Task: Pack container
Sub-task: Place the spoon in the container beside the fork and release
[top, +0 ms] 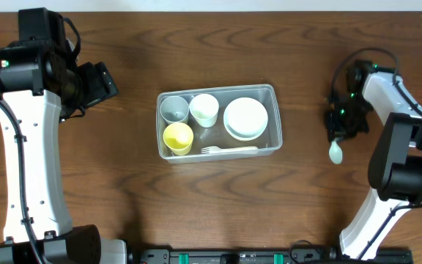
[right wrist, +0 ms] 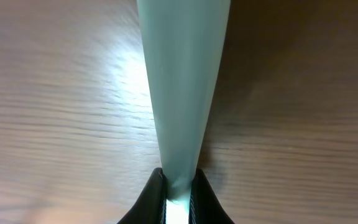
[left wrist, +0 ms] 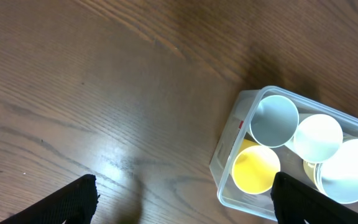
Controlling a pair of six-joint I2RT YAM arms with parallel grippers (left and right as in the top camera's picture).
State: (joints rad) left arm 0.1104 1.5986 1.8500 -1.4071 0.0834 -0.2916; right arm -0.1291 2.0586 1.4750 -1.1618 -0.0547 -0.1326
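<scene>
The container's free bottom shows (top: 222, 143) beside the white fork, so my right gripper should next lift, cross to the container, turn the spoon along the fork and lower it there.
The clear plastic container (top: 218, 89) sits mid-table and holds a grey cup (top: 174, 108), a white cup (top: 204, 109), a yellow cup (top: 178, 137), stacked white bowls (top: 245, 117) and a white fork (top: 229, 149). My right gripper (top: 337, 136) is well right of it, shut on the handle of a pale mint spoon (top: 335, 152). The right wrist view shows the spoon (right wrist: 182, 81) pinched between the jaws (right wrist: 179, 186) over the wood. My left gripper (top: 105, 82) is open and empty, left of the container. The left wrist view shows its open fingers (left wrist: 185, 202) and the container's corner (left wrist: 225, 162).
The brown wooden table (top: 86, 191) runs to a pale strip along its far edge. The two white arm bases stand at the front left and front right. A black rail lies along the front edge.
</scene>
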